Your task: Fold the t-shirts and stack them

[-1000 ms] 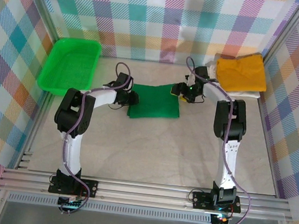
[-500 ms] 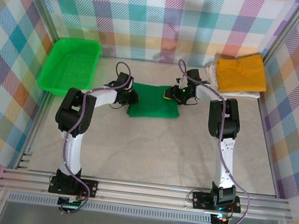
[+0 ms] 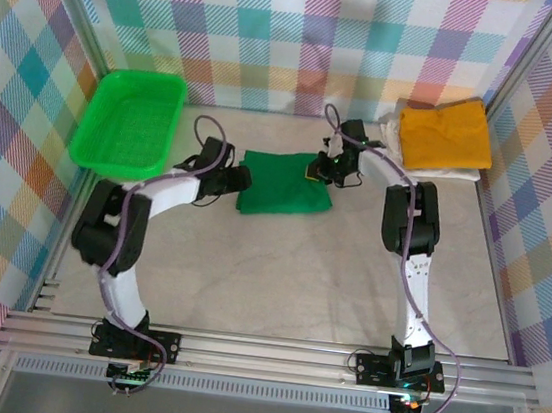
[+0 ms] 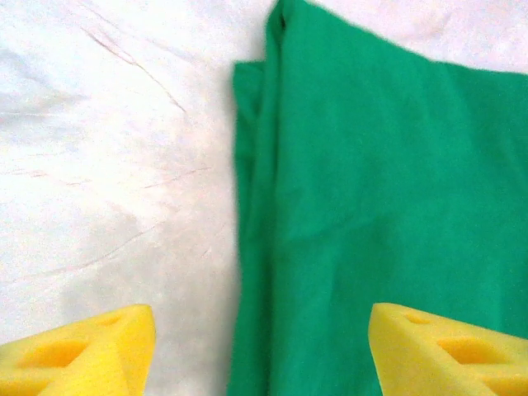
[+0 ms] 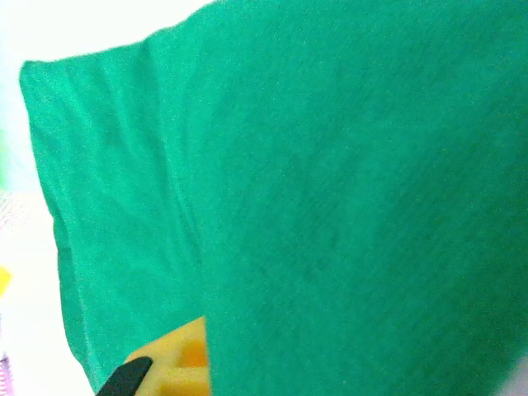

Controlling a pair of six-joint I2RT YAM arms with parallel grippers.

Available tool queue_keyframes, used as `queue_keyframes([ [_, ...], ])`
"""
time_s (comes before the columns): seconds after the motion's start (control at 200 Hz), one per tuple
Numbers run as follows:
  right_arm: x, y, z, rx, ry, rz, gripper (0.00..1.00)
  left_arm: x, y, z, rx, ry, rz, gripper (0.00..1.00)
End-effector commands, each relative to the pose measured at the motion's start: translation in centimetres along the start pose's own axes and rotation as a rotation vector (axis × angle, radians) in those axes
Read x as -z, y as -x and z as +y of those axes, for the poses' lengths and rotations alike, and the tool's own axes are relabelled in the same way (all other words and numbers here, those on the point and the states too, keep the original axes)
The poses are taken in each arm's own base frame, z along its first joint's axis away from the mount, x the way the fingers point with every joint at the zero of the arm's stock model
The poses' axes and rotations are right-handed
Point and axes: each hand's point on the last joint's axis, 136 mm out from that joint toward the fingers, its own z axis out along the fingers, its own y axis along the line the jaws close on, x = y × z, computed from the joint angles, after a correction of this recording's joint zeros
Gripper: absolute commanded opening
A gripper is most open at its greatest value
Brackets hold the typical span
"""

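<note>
My right gripper will raise the green shirt, carry it outward over the stack with a folded mustard yellow t-shirt (image 3: 448, 134), and release, as that stack is where the folded shirts go.
A folded dark green t-shirt (image 3: 284, 185) lies flat mid-table. My left gripper (image 3: 232, 178) sits at its left edge, open. In the left wrist view the yellow fingers (image 4: 82, 355) straddle that folded edge (image 4: 371, 206) without touching it. My right gripper (image 3: 318, 168) is at the shirt's back right corner, shut on the cloth. The right wrist view has green fabric (image 5: 330, 181) draped over one yellow finger (image 5: 181, 363); the other finger is hidden. A folded mustard yellow t-shirt (image 3: 448, 134) rests on a white one (image 3: 458, 173) at the back right.
A bright green mesh basket (image 3: 131, 118) stands at the back left. Plaid walls with metal posts close in the table on three sides. Bare tabletop (image 3: 277, 277) stretches between the green shirt and the arm bases.
My left gripper opened and drew back slightly left, its elbow swinging outward. My right gripper moved left onto the green shirt's back right corner and shut on it.
</note>
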Motion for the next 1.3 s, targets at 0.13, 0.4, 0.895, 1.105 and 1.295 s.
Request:
queue_keyframes([
  [0.13,9.0,5.1,-5.1,0.187,-0.315,-0.072,0.0,9.3,2.5,-3.5,-0.053,-0.087,-0.199,0.71],
  [0.4,18.1,12.2,-6.4,0.57,-0.683,-0.216,0.0,10.9,-0.5,-4.0,-0.152,-0.063,-0.154,0.71],
  [0.895,29.1,19.5,-8.2,0.742,-0.863,-0.511,0.0,8.8,-1.8,-3.4,-0.155,-0.033,-0.098,0.7],
  [1.105,32.0,20.1,-9.7,0.734,-0.906,-0.55,0.0,8.2,-2.1,-3.7,-0.158,-0.041,-0.076,0.7],
  [1.295,36.0,20.7,-12.8,0.687,-0.974,-0.604,0.0,8.5,-1.6,-4.2,-0.183,-0.047,-0.075,0.7],
])
